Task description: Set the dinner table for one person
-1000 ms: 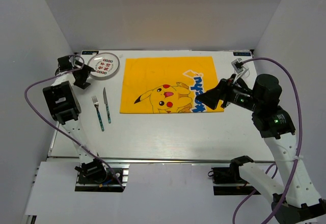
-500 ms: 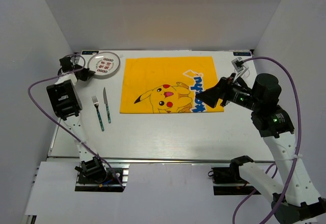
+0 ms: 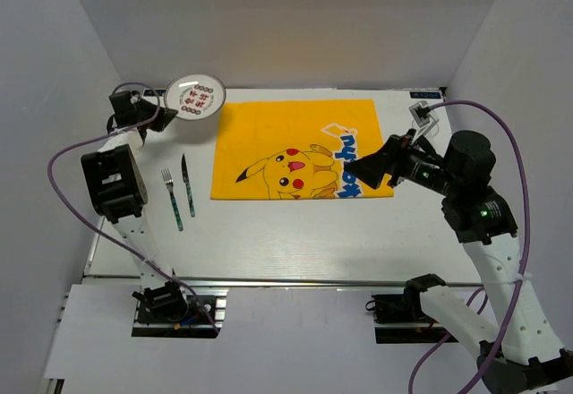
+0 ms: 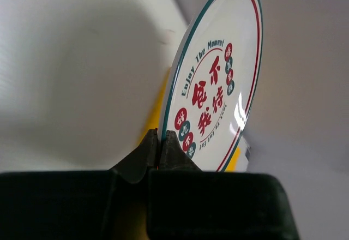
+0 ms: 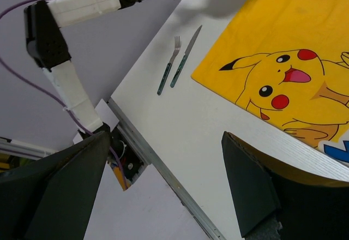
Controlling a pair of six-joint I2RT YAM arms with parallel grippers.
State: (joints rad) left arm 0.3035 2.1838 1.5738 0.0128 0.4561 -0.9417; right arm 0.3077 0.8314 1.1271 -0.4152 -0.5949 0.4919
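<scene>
The placemat's empty middle is below my left gripper and to its right in the top view, so I need to carry the plate there, lower it and let go.
A white plate with red and green lettering hangs tilted above the far left corner of the dinner table. My left gripper is shut on its near rim; in the left wrist view the fingertips pinch the green edge of the plate. A fork and a knife lie side by side left of the yellow cartoon placemat. My right gripper hovers open over the placemat's right end, nothing between its fingers.
White walls close in the table on the left, right and back. A metal rail runs along the front edge. Purple cables loop off both arms. A small clear glass stands near the far right corner.
My left gripper has shut on the plate's rim and lifted it off the table, tilting it up toward the back. The right arm has stayed put.
</scene>
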